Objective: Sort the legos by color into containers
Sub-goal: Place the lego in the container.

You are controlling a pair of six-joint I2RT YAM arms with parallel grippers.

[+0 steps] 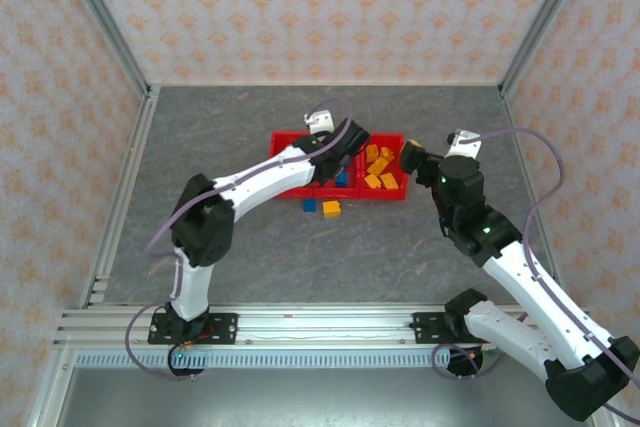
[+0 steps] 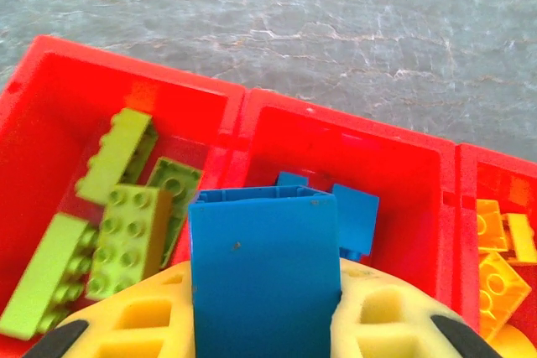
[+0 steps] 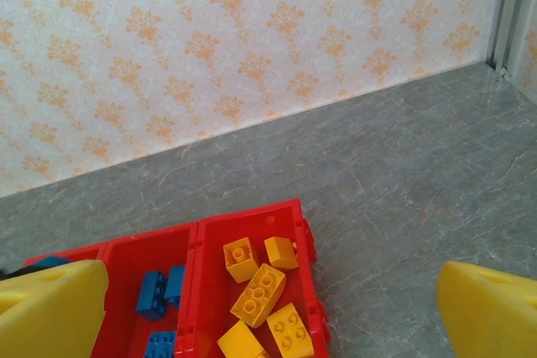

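The robot's left gripper will move next over the bottom of the middle bin (image 1: 340, 180), toward the orange-yellow legos, then go down and let go, because that bin already has blue legos in it.
The three joined red containers (image 1: 283, 137) sit mid-table. My left gripper (image 2: 264, 312) is shut on a blue lego (image 2: 264, 262), which hangs over the wall between the left and middle bins (image 2: 243, 111). Lime green legos (image 2: 126, 224) lie in the left bin and blue legos (image 2: 357, 215) in the middle one. Orange-yellow legos (image 3: 264, 291) fill the right bin (image 3: 252, 217). My right gripper (image 3: 268, 324) stands open above that bin's near right side, nothing between its fingers (image 3: 50, 308). In the top view the left gripper (image 1: 350, 142) is over the tray and the right gripper (image 1: 408, 152) is at its right end.
One blue lego (image 1: 310, 205) and one orange lego (image 1: 331, 209) lie loose on the grey table just in front of the tray. Patterned walls with metal frame rails enclose the table on three sides.
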